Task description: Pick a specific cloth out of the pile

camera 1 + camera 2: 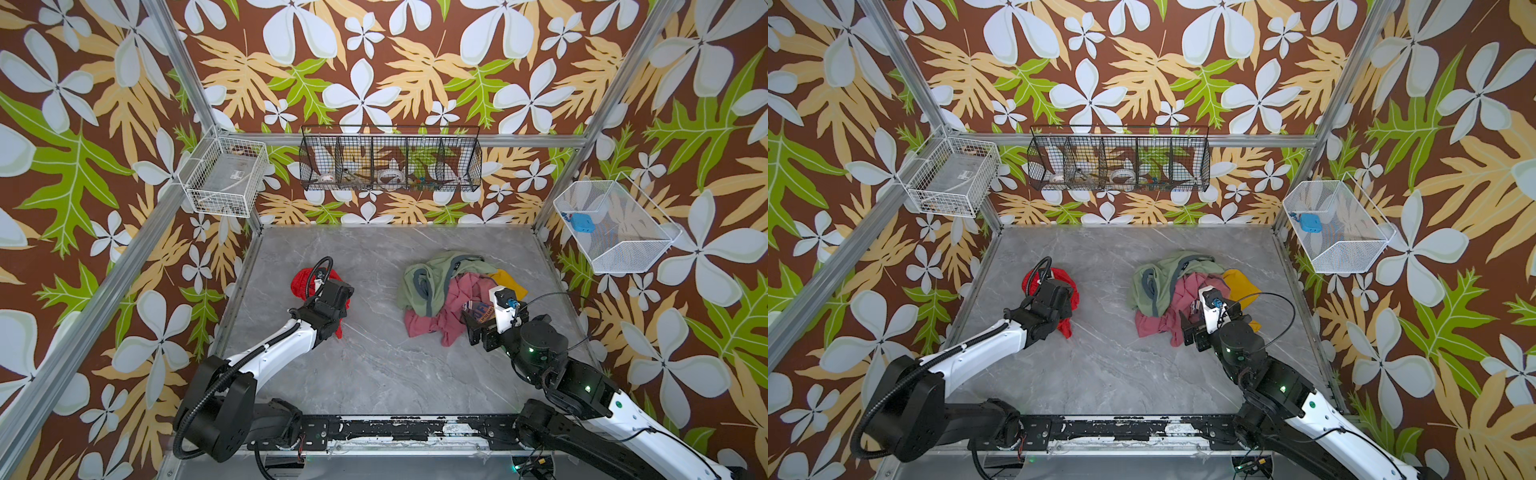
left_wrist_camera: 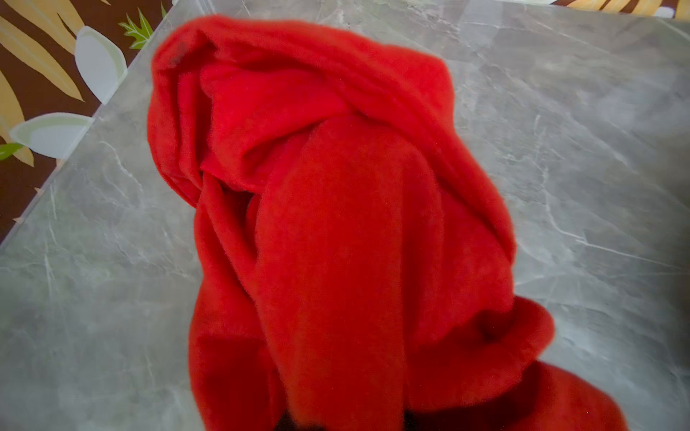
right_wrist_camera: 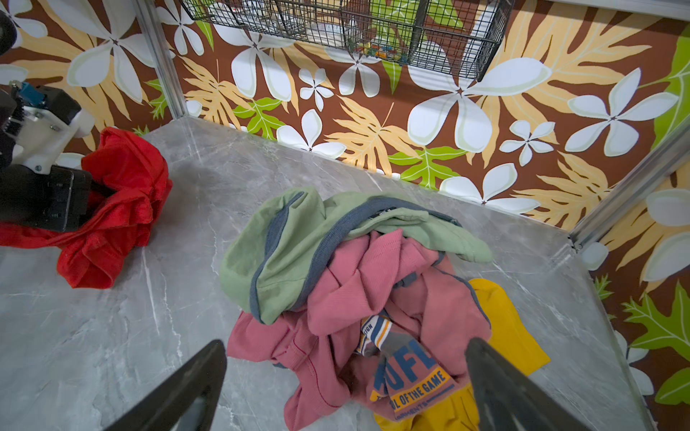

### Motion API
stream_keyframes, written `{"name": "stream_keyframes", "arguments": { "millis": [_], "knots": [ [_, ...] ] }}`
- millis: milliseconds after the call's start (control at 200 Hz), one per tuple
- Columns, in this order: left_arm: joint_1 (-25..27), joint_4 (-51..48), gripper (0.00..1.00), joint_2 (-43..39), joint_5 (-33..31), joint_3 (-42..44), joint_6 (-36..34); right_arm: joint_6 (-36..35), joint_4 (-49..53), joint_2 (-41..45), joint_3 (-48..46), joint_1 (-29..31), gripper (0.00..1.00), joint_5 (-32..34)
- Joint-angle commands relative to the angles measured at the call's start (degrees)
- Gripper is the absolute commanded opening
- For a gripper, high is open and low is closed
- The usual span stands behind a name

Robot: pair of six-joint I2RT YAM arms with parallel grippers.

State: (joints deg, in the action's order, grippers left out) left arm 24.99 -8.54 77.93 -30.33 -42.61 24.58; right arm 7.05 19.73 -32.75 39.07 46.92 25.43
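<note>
I will next lower my left gripper outward and slightly toward the pile to let go of the cloth, as the bare grey tabletop is below and outward of that gripper.
The cloth [image 1: 300,281], bright red and bunched, is at the left of the grey table [image 1: 374,365], well apart from the pile [image 1: 440,291]. My left gripper [image 1: 329,297] is shut on it, and red fabric [image 2: 336,224] fills the left wrist view and hides the jaws. The cloth [image 3: 119,209] droops from the gripper onto the table. The pile [image 3: 336,268] holds a sage green garment [image 1: 419,278], a dusty pink printed shirt [image 1: 432,320] and a mustard yellow cloth [image 1: 509,280]. My right gripper [image 3: 347,345] hovers open over the pile's near edge, holding nothing.
A black wire basket [image 1: 390,158] hangs on the back wall. A white wire basket [image 1: 224,178] is mounted at the left corner. Another white basket [image 1: 615,226] on the right wall holds a blue object. Patterned walls and metal posts close in the table.
</note>
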Motion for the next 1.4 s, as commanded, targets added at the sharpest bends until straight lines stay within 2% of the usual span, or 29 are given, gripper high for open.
{"name": "stream_keyframes", "arguments": {
  "millis": [0,185,360,455,646,846,1036,1191,1226,1291,1341,1376,1396],
  "knots": [
    [-0.9,4.4,0.00,4.5,-3.2,-3.3,-6.0,-1.9,-1.6,0.9,-1.2,0.1,1.00,2.6],
    [-1.3,5.5,0.00,12.9,-7.0,-9.2,-8.6,-4.8,-4.2,4.1,-4.6,-0.8,0.99,2.5],
    [-1.3,6.6,0.00,18.0,-8.4,-12.7,-11.8,-4.9,-6.7,6.8,-6.3,-5.0,1.00,-0.7],
    [-1.5,5.1,0.00,20.9,-6.3,-15.0,-13.0,-4.5,-8.4,6.1,-7.1,-9.6,1.00,-4.7],
    [-1.5,-0.8,0.00,26.8,-3.1,-20.8,-13.5,-1.5,-12.8,2.9,-8.8,-22.0,1.00,-17.4],
    [-1.5,-3.1,0.00,29.7,-0.2,-23.2,-15.9,1.1,-15.9,2.4,-10.3,-33.9,1.00,-25.3],
    [-1.5,-4.6,0.00,30.1,2.5,-22.1,-15.7,4.8,-19.9,-1.0,-11.4,-41.4,0.99,-27.3],
    [-1.5,-4.9,0.00,30.0,2.9,-21.4,-15.4,5.1,-26.0,-5.7,-13.0,-43.0,0.99,-25.6],
    [-1.5,-4.9,0.12,29.9,2.5,-21.4,-15.2,5.0,-27.7,-6.7,-13.6,-43.0,0.99,-24.7],
    [-1.5,-5.0,0.51,29.6,1.9,-21.2,-14.7,4.4,-30.4,-8.6,-14.6,-43.1,1.00,-23.0],
    [-1.5,-4.7,0.69,28.6,2.1,-21.0,-14.4,4.0,-32.3,-9.9,-15.3,-43.3,1.00,-22.0],
    [-1.5,-4.2,0.97,27.6,2.2,-20.4,-14.0,3.7,-33.7,-10.5,-15.9,-43.6,1.00,-21.8],
    [-1.5,-3.8,1.00,26.9,2.5,-20.1,-14.1,3.5,-34.8,-10.8,-16.4,-43.8,0.99,-21.6]
  ]
}}
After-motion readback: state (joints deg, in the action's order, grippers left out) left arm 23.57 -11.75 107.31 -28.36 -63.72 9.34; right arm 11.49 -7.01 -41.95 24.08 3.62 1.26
